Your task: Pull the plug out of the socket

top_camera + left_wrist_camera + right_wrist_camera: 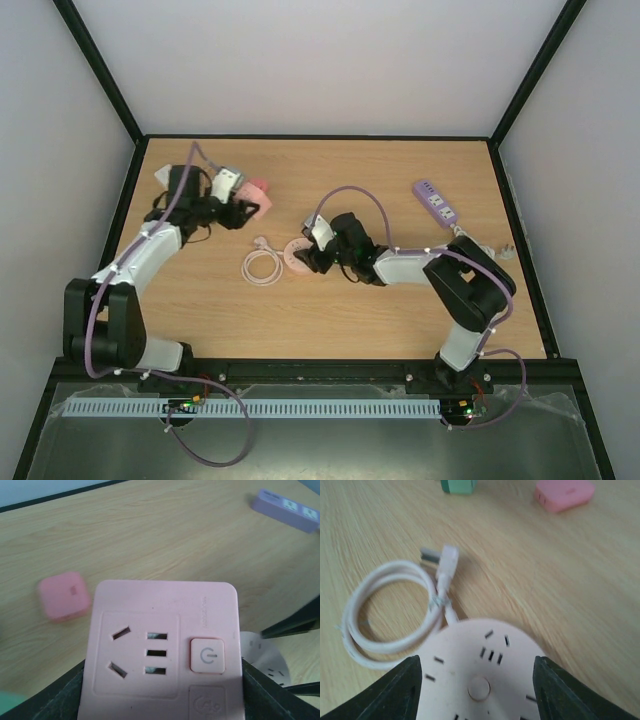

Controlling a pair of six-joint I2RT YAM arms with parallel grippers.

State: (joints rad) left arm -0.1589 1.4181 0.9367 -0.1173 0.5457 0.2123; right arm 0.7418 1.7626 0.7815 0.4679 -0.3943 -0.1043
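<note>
The robot will next carry the block (162, 650) across and down and then let go of it, as the tabletop by the white object is below the left gripper, to its left in the top view.
The socket is separate from the square outlet block. Its pale pink round disc base (297, 254) lies on the table, and my right gripper (308, 258) is shut on it, fingers against both edges; the right wrist view shows the disc (480, 670) between them. Its thin coiled cable (261, 266) lies to the left, with the cable's plug (446, 562) free on the wood. My left gripper (243, 210) is shut on the square pink outlet block (162, 650), held clear of the disc. The disc (267, 662) shows low right in the left wrist view.
A small darker pink cube (259, 187) sits on the table just beyond the left gripper, and also shows in the left wrist view (65, 596). A green-white object (227, 181) sits beside it. The long lilac power strip (436, 200) lies at the back right.
</note>
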